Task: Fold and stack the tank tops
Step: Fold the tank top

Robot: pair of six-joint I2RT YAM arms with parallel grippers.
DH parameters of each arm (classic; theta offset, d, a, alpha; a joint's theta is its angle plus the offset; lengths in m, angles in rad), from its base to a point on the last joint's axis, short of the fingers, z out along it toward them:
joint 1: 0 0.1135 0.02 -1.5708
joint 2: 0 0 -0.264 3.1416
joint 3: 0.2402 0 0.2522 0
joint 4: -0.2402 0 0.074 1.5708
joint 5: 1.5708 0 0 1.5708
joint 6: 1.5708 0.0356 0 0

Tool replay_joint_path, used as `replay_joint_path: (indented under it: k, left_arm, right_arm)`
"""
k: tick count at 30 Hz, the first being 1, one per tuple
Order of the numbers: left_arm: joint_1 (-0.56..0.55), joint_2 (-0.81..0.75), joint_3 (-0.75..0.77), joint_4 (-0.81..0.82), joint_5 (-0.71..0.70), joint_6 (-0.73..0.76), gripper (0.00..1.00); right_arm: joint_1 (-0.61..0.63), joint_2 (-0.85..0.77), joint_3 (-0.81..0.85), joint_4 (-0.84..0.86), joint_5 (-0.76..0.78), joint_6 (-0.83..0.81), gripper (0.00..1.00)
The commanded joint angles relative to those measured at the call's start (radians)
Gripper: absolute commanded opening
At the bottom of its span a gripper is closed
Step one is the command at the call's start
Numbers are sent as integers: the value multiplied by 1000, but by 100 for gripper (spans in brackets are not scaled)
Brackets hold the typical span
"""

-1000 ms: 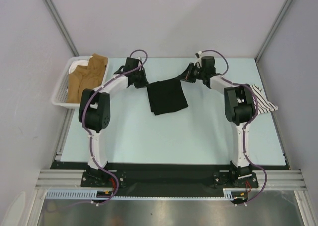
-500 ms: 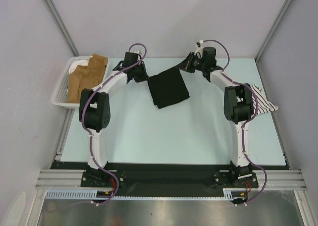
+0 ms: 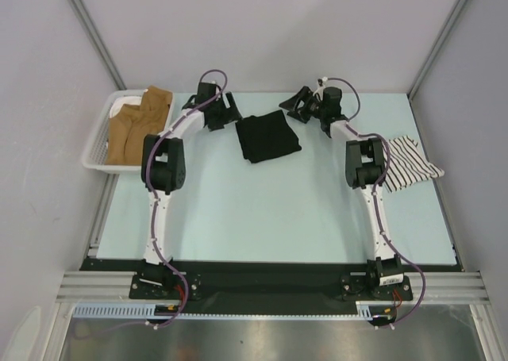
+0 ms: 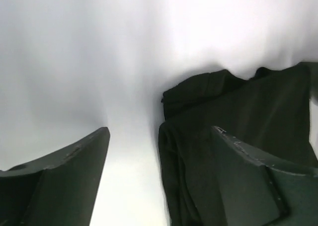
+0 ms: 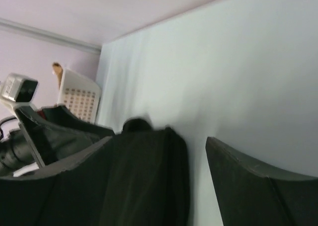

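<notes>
The black top's near corner facing the striped top sticks out over bare table, so my right gripper should next move back and down onto it.
The black tank top lies folded into a rough rectangle at the back middle of the table. My left gripper hovers open just beyond its far left corner. Mirrored at the far right corner, my right gripper is also open. In the left wrist view the black top lies on the table under the open left gripper, held by neither finger. The right wrist view shows the same cloth below the open right gripper. The striped tank top lies crumpled at the table's right edge, partly behind the right arm.
A white basket holding a tan garment stands off the table's back left corner, and its wall shows in the right wrist view. Enclosure walls close in the back and sides. The pale table stretches towards the arm bases.
Both grippers held the black top's far corners shut and have now opened and let go. The top has settled flat, and both arms have reached further back.
</notes>
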Motion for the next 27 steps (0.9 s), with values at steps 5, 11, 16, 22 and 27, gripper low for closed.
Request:
replay_joint_path:
  k: [5,11,16,22,27]
  left_arm:
    - [12,-205,-143,51,-16,28,92]
    - [-37,-385,-412,124,4,9,91]
    - [-91,-533,-637,241,27,-34,89]
    - [-142,-586,-761,279,30,-35,88]
    - [-143,-590,-777,272,24,-21,88]
  right_arm:
    - [1,-312,-364,-75,77,-203,85]
    - [1,-507,-713,-20,69,-229,77]
    - [0,-614,-949,112,46,-202,77]
    - [9,-680,-1118,200,43,-179,55]
    - [9,-682,-1113,145,60,-180,8]
